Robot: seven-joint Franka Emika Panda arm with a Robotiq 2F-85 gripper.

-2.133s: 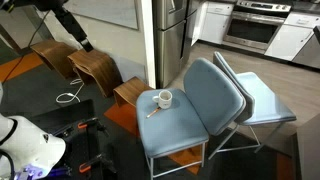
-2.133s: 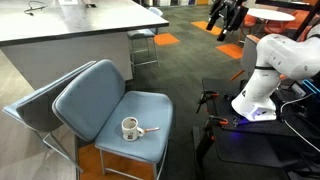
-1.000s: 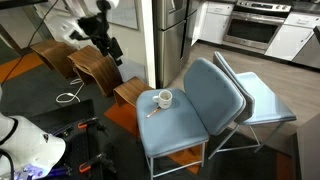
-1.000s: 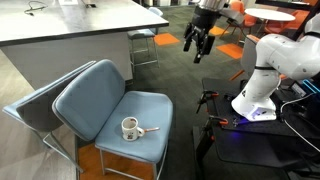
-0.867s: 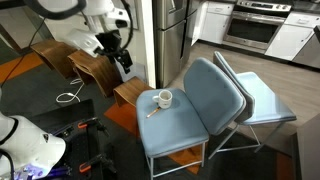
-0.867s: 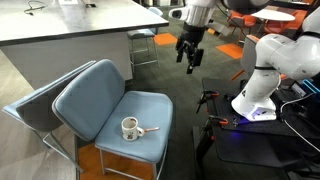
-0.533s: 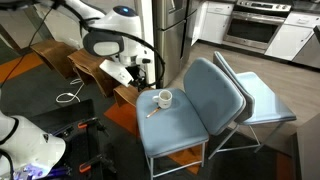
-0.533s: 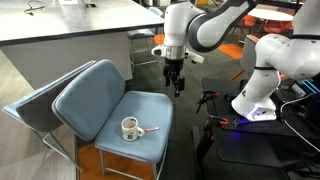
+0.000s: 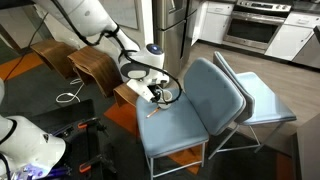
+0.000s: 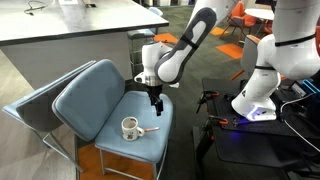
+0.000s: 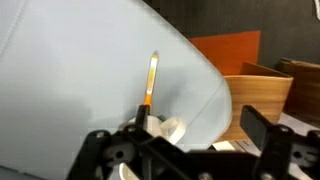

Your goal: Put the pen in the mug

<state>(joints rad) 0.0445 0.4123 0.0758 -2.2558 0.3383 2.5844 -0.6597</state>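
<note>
The pen lies flat on the seat below my open gripper's fingers, so I should lower them toward the mug and around the pen's end by the mug [image 10: 145, 130].
A small white mug [image 10: 130, 127] stands on the blue chair seat [image 10: 112, 104]. The thin orange pen [image 10: 149, 128] lies flat beside it, one end near the mug. My gripper [image 10: 155, 106] hangs open just above the seat, a little beyond the pen. In an exterior view the gripper [image 9: 160, 94] covers most of the mug, and the pen [image 9: 152, 113] shows below it. In the wrist view the pen [image 11: 151, 80] lies on the seat [image 11: 70, 80] ahead of the open gripper [image 11: 198, 128]. A white shape by the left finger [image 11: 141, 122] may be the mug.
A second blue chair [image 9: 262, 100] stands behind this one. Wooden stools [image 9: 95, 68] stand beside the chair. A counter [image 10: 70, 35] is behind it. A white robot base [image 10: 256, 95] stands to the side. Orange floor and a wooden box [image 11: 262, 85] lie past the seat's edge.
The arm has swung in from far off and come down over the chair seat, ending close above the pen and mug. The mug and pen have not moved.
</note>
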